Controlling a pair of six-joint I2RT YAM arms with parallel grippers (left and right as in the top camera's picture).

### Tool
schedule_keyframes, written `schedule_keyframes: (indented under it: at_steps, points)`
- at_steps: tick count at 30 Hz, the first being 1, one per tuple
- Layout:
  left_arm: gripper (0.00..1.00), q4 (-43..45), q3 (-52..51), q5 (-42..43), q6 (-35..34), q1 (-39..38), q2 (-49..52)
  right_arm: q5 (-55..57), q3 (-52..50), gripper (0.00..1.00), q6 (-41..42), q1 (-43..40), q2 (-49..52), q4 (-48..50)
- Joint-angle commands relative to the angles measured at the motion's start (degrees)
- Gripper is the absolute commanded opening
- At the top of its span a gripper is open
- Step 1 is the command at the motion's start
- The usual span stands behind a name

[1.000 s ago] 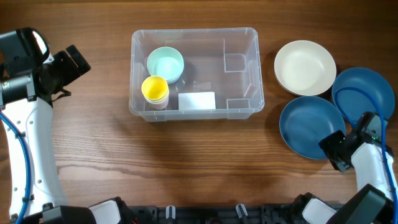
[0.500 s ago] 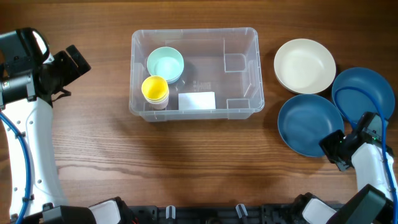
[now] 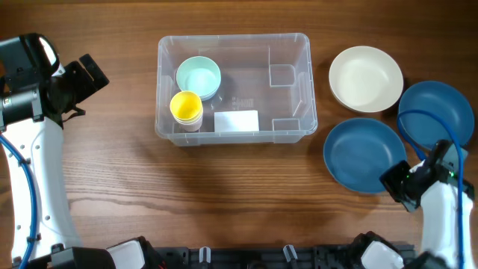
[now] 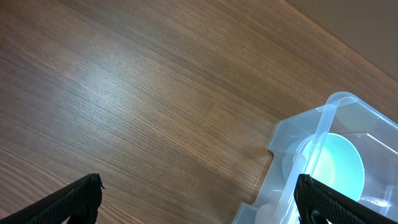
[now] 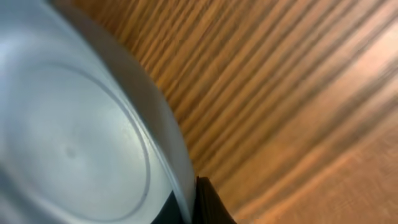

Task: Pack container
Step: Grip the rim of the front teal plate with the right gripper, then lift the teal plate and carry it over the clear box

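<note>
The container's ribbed half (image 3: 258,91) is empty, so next my right gripper should rise, carry the blue bowl outward over that space, lower it inside and release the bowl's rim.
The clear plastic container (image 3: 287,104) stands at the table's back middle, with a white label (image 3: 236,120) on its base. Inside at its left end are a pale teal bowl (image 3: 198,76) and a yellow cup (image 3: 186,107). In the left wrist view the container's corner (image 4: 323,124) and the teal bowl (image 4: 339,165) show at the right. My left gripper (image 4: 199,199) is open and empty, left of the container. My right gripper (image 3: 396,183) is shut on the rim of a blue bowl (image 3: 364,155), which fills the left part of the right wrist view (image 5: 74,137).
A cream bowl (image 3: 366,79) sits right of the container. A second blue bowl (image 3: 441,112) lies at the far right, close behind my right arm. The right half of the container holds only moulded ribs.
The blue bowl in my right gripper has slid left and a little toward the front, away from the second blue bowl. The left arm has not moved.
</note>
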Motion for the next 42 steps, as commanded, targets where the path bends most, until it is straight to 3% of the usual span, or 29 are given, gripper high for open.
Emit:
schedule_keyframes:
  at_steps: [1,11,16,28,35,42]
  points:
    - [1.0,0.0,0.8,0.7,-0.7,0.3,-0.8,-0.8,4.3,0.04,-1.1,0.0,-8.8,-3.0]
    - [1.0,0.0,0.8,0.7,-0.7,0.3,-0.8,-9.0,11.2,0.04,-3.7,0.0,-27.6,-5.4]
    - [1.0,0.0,0.8,0.7,-0.7,0.3,-0.8,-14.5,20.7,0.04,-8.7,0.2,-30.4,-6.8]
    - [1.0,0.0,0.8,0.7,-0.7,0.3,-0.8,-26.3,28.3,0.04,-10.2,11.0,-20.0,1.7]
    - [1.0,0.0,0.8,0.7,-0.7,0.3,-0.8,-13.6,29.8,0.04,-12.7,27.0,-6.8,5.9]
    - [1.0,0.0,0.8,0.7,-0.7,0.3,-0.8,-2.5,40.0,0.04,-14.5,41.7,7.1,5.7]
